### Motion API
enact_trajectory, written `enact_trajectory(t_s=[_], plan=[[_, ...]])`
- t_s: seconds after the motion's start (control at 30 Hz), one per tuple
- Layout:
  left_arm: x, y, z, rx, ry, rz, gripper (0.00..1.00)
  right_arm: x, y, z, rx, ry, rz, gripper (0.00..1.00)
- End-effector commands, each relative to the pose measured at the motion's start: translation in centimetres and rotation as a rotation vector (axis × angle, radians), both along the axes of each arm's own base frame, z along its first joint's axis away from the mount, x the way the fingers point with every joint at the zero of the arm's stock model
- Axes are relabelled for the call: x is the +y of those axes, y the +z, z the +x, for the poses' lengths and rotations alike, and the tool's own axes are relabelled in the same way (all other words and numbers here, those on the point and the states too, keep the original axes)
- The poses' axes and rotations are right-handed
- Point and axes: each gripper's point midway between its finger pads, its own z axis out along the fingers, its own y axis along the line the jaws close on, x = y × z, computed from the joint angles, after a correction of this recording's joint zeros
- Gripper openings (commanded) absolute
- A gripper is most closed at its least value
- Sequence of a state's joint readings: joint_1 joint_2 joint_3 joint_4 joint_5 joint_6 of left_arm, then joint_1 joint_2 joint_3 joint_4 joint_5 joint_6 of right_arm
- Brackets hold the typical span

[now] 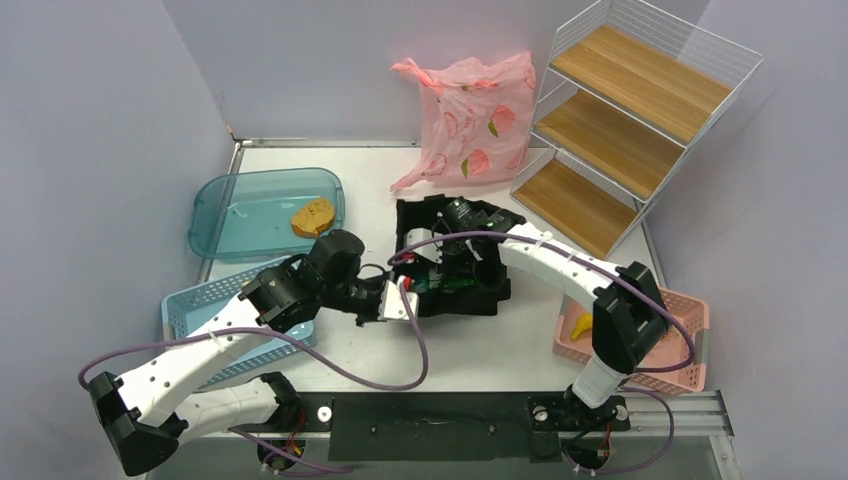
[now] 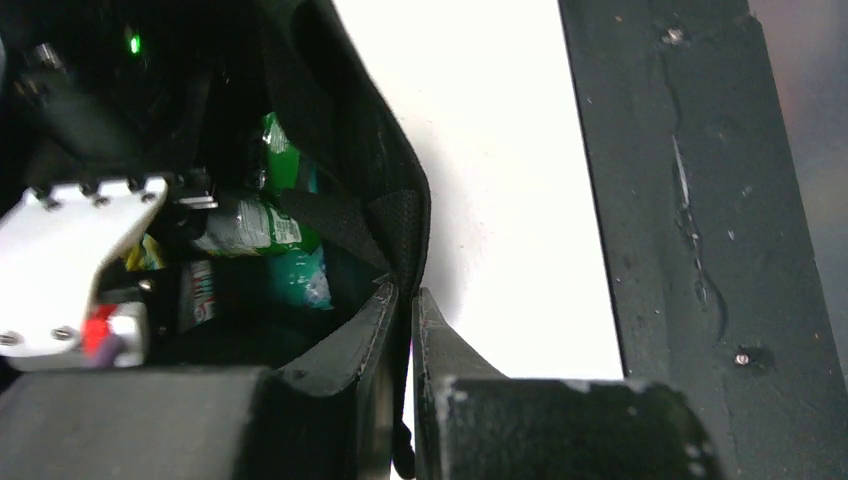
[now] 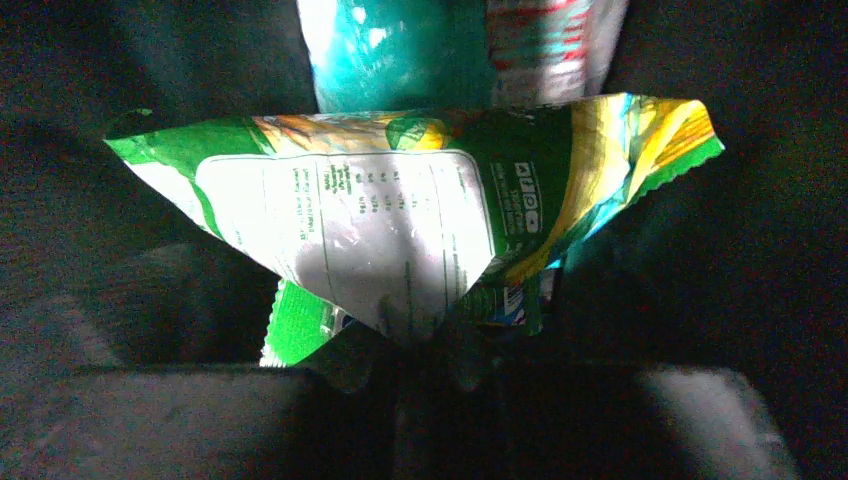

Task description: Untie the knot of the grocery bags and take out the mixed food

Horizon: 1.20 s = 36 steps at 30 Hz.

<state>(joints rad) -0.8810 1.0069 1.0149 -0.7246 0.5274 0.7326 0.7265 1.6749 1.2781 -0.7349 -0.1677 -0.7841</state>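
The black sides of the tote enclose the green foil packet, so the robot's right gripper will next raise the packet up over the tote's opening (image 1: 446, 272) and let go of it beside the left gripper.
A pink grocery bag (image 1: 472, 118) with orange-and-green prints leans against the back wall, its handles bunched at the top left (image 1: 408, 69). Neither gripper touches it. My left gripper (image 1: 400, 300) is shut on the near-left wall of a black fabric tote (image 1: 480, 290); in the left wrist view the fingertips (image 2: 388, 300) pinch the fabric edge (image 2: 408, 210). My right gripper (image 1: 437, 258) reaches down inside the tote and is shut on a green foil snack packet (image 3: 400, 220). A teal packet (image 3: 400, 45) lies behind it. More packets (image 2: 262, 225) show inside the tote. A yellow banana (image 1: 581, 325) lies in the pink basket.
A teal tray (image 1: 230, 215) holding a tan piece (image 1: 313, 216) sits at the back left. A blue basket (image 1: 195, 305) is under the left arm. A pink basket (image 1: 690, 320) is at the right. A wire-and-wood shelf (image 1: 625, 110) stands at the back right.
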Motion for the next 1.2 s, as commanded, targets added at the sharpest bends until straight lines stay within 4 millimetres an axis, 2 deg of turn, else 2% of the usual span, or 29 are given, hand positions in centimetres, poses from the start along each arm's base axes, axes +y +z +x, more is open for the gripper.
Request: enact_trajectory(t_s=[0.0,0.03,0.13,0.2,0.3,0.4,0.43,0.57,0.67,0.83,0.87,0.93,1.0,1.17], plan=[[-0.7,4.1,1.9,0.076,0.076,-0.136,0.00,2.5,9.0,-2.0,0.032,0.044,0.247,0.00],[-0.7,4.4,2.3,0.089,0.080,-0.152,0.00,2.9,10.9,-1.8,0.015,0.053,0.286,0.00],[-0.8,6.4,2.9,0.087,0.089,-0.203,0.02,3.7,14.6,-2.9,0.034,0.079,0.371,0.00],[-0.9,7.7,3.4,0.076,0.106,-0.236,0.09,3.8,16.4,-3.2,0.032,0.074,0.411,0.00],[-0.8,10.0,4.1,0.054,0.141,-0.282,0.25,3.4,18.7,-3.3,0.029,0.035,0.470,0.00],[-0.7,12.2,3.9,0.032,0.136,-0.324,0.36,3.1,21.0,-3.8,0.048,0.011,0.550,0.00],[-0.5,13.4,3.8,0.003,0.129,-0.349,0.41,2.9,21.7,-4.0,0.059,-0.004,0.576,0.00],[0.2,16.5,3.8,-0.180,0.055,-0.347,0.48,2.7,24.5,-5.2,0.068,-0.009,0.662,0.00],[0.9,17.3,4.6,-0.314,0.012,-0.271,0.49,3.0,27.1,-6.4,0.079,0.002,0.733,0.00],[1.5,19.7,6.7,-0.574,-0.051,-0.184,0.51,2.9,29.3,-8.5,0.095,0.035,0.780,0.00],[1.3,19.7,7.3,-0.594,-0.055,-0.167,0.51,2.9,29.5,-9.0,0.087,0.056,0.780,0.00],[1.1,21.3,7.7,-0.664,-0.065,-0.169,0.51,3.0,29.8,-9.9,0.072,0.099,0.768,0.00],[0.6,22.1,8.1,-0.716,-0.089,-0.159,0.52,3.1,29.9,-10.8,0.039,0.143,0.741,0.00],[-0.7,21.0,7.8,-0.871,-0.216,-0.035,0.52,3.5,30.0,-12.9,-0.011,0.241,0.702,0.00]])
